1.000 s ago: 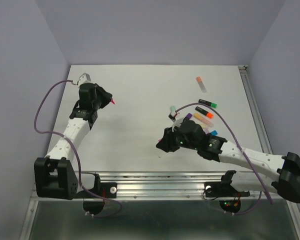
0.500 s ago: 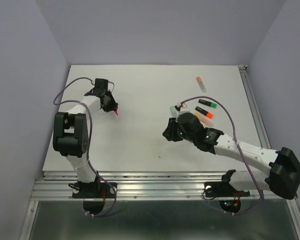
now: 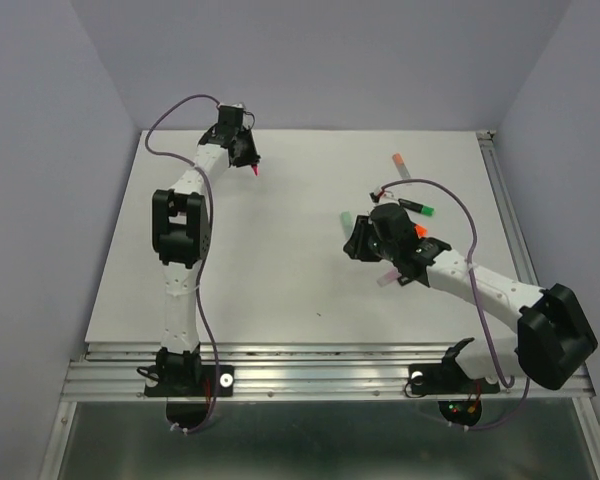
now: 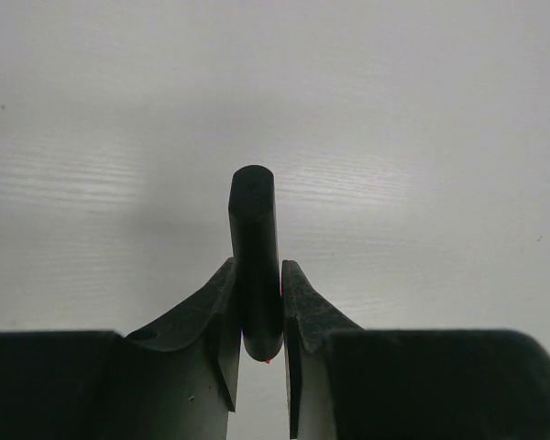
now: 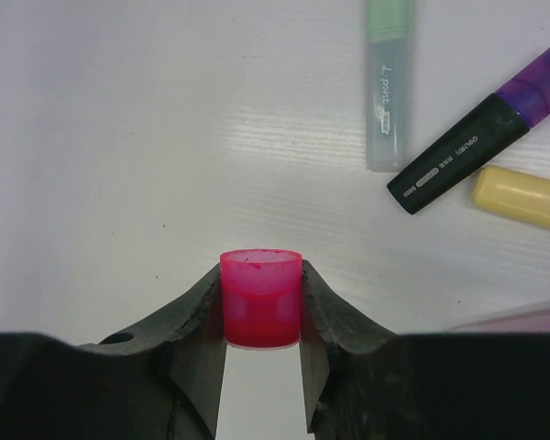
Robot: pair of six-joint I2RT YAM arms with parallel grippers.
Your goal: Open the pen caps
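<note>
The black pen's pink tip is bare, so my left gripper needs to put the pen down back and to the right in the top view, onto clear table (image 3: 266, 157), and then open.
My left gripper (image 3: 248, 160) is at the far left back of the table, shut on a black-barrelled pen (image 4: 255, 247) whose bare pink tip (image 3: 255, 172) pokes out. My right gripper (image 3: 354, 242) is shut on a pink cap (image 5: 261, 298), held well above the table beside the pen cluster. In the right wrist view a pastel green pen (image 5: 386, 87), a black pen with a purple cap (image 5: 481, 147) and a yellow pen end (image 5: 521, 196) lie ahead to the right. The pink cap is hidden in the top view.
More pens lie at the right: a pastel pen with an orange end (image 3: 403, 167), a black pen with a green cap (image 3: 418, 208), an orange cap end (image 3: 420, 230) and a lilac pen (image 3: 388, 278). A metal rail (image 3: 500, 190) edges the table's right side.
My left arm has swung from the near left out to the far back left, carrying the pen. My right gripper has moved back and right, toward the pen cluster, with the pink cap.
</note>
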